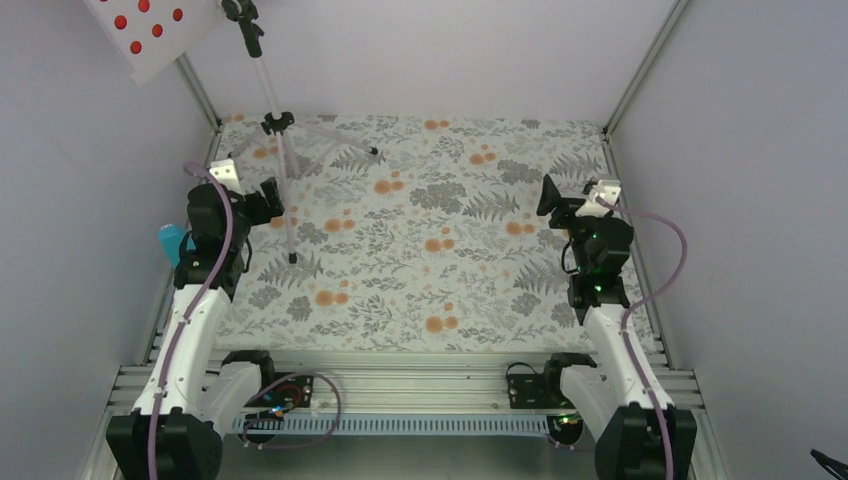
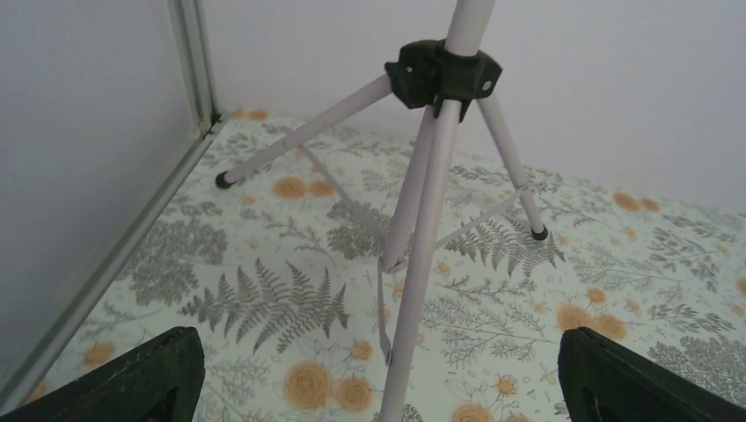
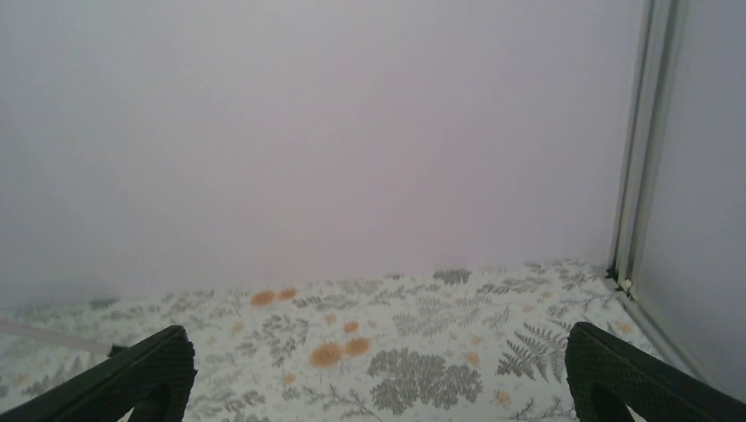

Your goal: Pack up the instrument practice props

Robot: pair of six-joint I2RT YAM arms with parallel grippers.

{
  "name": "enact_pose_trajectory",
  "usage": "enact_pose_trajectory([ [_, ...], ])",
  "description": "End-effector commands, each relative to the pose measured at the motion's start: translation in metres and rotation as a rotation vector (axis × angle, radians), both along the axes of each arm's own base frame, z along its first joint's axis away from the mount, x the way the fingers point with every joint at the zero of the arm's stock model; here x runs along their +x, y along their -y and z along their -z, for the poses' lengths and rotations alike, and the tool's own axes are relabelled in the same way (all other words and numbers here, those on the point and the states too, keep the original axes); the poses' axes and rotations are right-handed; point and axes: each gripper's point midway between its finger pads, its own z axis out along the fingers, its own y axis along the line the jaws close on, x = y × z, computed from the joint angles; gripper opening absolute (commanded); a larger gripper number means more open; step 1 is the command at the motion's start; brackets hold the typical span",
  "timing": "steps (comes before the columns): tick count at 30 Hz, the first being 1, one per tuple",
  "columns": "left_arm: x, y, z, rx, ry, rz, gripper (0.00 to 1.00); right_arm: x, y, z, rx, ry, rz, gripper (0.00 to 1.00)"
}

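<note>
My left gripper moves back and toward the wall onto the turquoise metronome point(image 1: 172, 243) next. The metronome sits back from the gripper, to its left in the top view.
The silver tripod music stand point(image 1: 277, 123) stands at the back left of the table. Its pale perforated desk point(image 1: 150, 30) shows red dots at the top left. The red sheets do not show plainly. The turquoise metronome point(image 1: 172, 243) is half hidden behind my left arm at the left wall. My left gripper point(image 1: 265, 200) is open beside the stand's near leg. In the left wrist view the black hub point(image 2: 444, 75) is ahead and the near leg point(image 2: 422, 290) runs down between my open fingers point(image 2: 158, 374). My right gripper point(image 1: 550, 195) is open and empty, far from the stand.
The table has a flowered cloth point(image 1: 440, 270) and is closed in by grey walls with metal corner posts point(image 1: 630, 80). In the right wrist view, the cloth point(image 3: 396, 352), the back wall, a metal corner post and the right side wall lie beyond the fingers point(image 3: 149, 369).
</note>
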Motion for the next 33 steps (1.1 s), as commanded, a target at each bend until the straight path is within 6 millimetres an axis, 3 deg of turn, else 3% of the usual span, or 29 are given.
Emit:
enact_pose_trajectory([
  [1,-0.008,-0.013,-0.007,-0.017,-0.033,-0.125,1.00,-0.015,0.009,-0.012,0.052,-0.038,0.050,0.99],
  [8,-0.024,-0.030,0.008,-0.062,-0.151,-0.231,1.00,-0.030,0.007,-0.027,0.090,-0.035,0.023,1.00],
  [12,-0.035,-0.062,0.027,-0.135,-0.249,-0.343,1.00,-0.030,0.014,-0.020,0.124,-0.069,0.030,1.00],
  [16,-0.055,-0.091,0.025,-0.146,-0.277,-0.499,1.00,-0.027,0.016,-0.013,0.153,-0.105,0.005,1.00],
  [21,-0.081,-0.108,0.026,-0.172,-0.297,-0.637,1.00,-0.025,0.009,-0.013,0.170,-0.130,-0.054,0.99],
  [27,-0.090,-0.131,0.041,-0.172,-0.335,-0.749,1.00,-0.026,0.002,-0.016,0.177,-0.139,-0.100,1.00],
  [33,-0.105,-0.156,0.028,-0.112,-0.304,-0.882,1.00,-0.025,0.000,-0.017,0.176,-0.154,-0.117,1.00],
])
